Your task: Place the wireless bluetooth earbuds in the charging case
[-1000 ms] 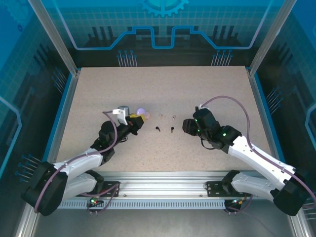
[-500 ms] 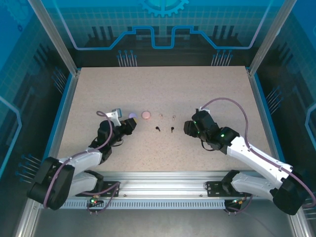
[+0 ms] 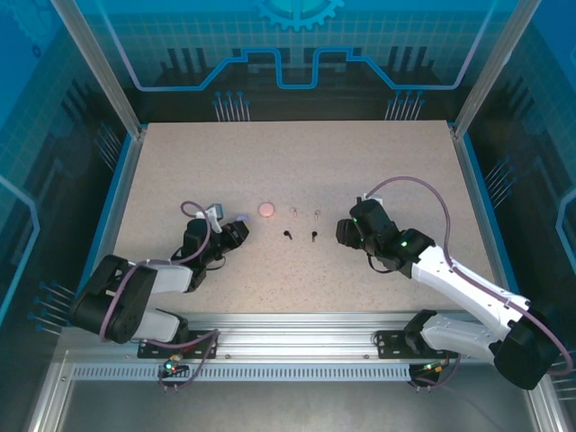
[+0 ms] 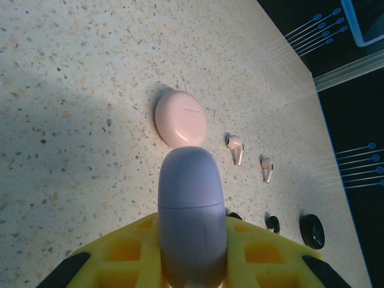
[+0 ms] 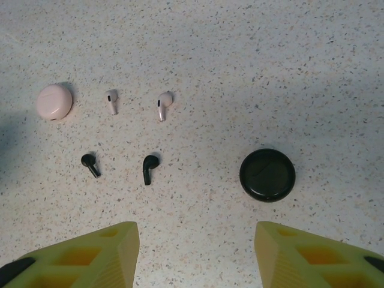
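Observation:
My left gripper holds the lavender charging case [image 4: 191,207] and will next move down to set it on the bare patch of tabletop short of the pink case and release it.
My left gripper [image 4: 192,267] is shut on a closed lavender charging case [image 4: 191,207], held low over the table at the left [image 3: 243,219]. Just beyond it lies a closed pink case [image 4: 180,118] [image 3: 266,209]. Two pale pink earbuds [image 5: 111,100] [image 5: 163,104] lie in a row to its right, with two black earbuds [image 5: 89,164] [image 5: 149,168] in front of them. A closed black case [image 5: 267,174] sits right of those. My right gripper [image 5: 197,252] is open with nothing in it, hovering just short of the black case [image 3: 347,234].
The speckled table [image 3: 297,162] runs bare towards the back and both sides. Metal posts and blue side walls [image 3: 117,180] border it. The earbuds and cases lie in a band between my two grippers.
My left gripper has drawn back to the left and nearer with the lavender case, uncovering the pink case. The right gripper's jaws have spread a little wider.

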Available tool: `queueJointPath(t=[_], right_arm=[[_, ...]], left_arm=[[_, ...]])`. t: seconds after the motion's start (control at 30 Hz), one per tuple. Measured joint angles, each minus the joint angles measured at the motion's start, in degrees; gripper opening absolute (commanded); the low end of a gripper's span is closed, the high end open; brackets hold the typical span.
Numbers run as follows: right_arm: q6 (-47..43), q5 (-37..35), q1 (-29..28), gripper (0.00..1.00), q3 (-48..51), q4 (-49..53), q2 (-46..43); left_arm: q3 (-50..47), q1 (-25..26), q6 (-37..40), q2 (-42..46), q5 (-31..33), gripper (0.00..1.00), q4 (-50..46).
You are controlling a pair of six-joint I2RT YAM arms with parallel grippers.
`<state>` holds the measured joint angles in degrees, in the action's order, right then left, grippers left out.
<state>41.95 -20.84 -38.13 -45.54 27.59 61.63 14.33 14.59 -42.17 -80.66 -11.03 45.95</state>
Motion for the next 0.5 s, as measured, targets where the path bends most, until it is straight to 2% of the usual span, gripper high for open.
queueJointPath(t=[0.23,0.5], right_arm=[[-0.2,0.0,0.3,0.56,-0.4,0.3,-0.3],[-0.7,0.0,0.3,0.59,-1.7,1.2,-0.3]], left_arm=[[0.0,-1.0,-0.8,-4.3,-1.0,0.09,2.4],[-0.1,-2.7,-2.5,-9.4,-2.4,0.23,5.5]])
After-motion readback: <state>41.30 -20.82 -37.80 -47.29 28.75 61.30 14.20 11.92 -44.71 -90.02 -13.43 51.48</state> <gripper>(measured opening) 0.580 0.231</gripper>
